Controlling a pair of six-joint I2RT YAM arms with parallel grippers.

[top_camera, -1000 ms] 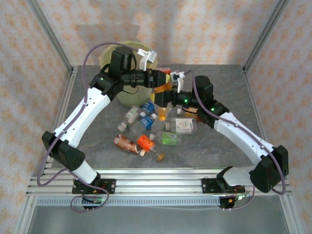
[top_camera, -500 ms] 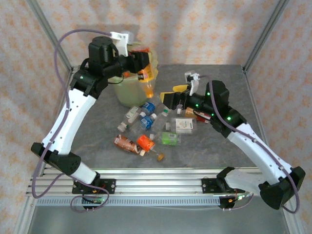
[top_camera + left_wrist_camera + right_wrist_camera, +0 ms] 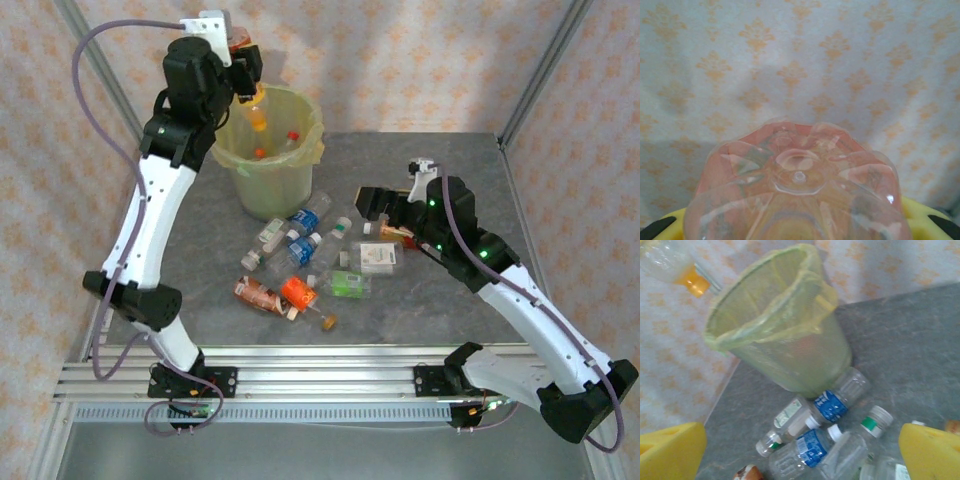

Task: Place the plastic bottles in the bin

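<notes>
The orange-labelled bottle's neck already points down, so the robot next needs to move the left gripper down into the bin's opening [image 3: 272,128] below it and let the bottle go there.
My left gripper [image 3: 246,72] is raised above the bin [image 3: 266,188] and is shut on an orange-labelled plastic bottle [image 3: 257,108] that hangs neck down over the opening. In the left wrist view the bottle's clear base [image 3: 799,176] sits between my yellow fingers [image 3: 654,228]. Two bottles [image 3: 262,152] lie inside the yellow-green bag. Several more bottles lie on the table, among them blue-labelled ones [image 3: 305,220] [image 3: 832,405], an orange one [image 3: 298,292] and a green one [image 3: 348,283]. My right gripper [image 3: 372,203] [image 3: 801,452] is open and holds nothing; it faces the pile and the bin [image 3: 790,352].
The grey table [image 3: 450,170] is fenced by metal posts and patterned curtain walls. A white flat-labelled bottle [image 3: 378,257] lies under the right arm. The bottle pile lies between the bin and the front rail, with bare table to the far right and left.
The left gripper took the orange bottle from beside the right gripper and lifted it up over the bin. The right gripper let go and drew back to the right.
</notes>
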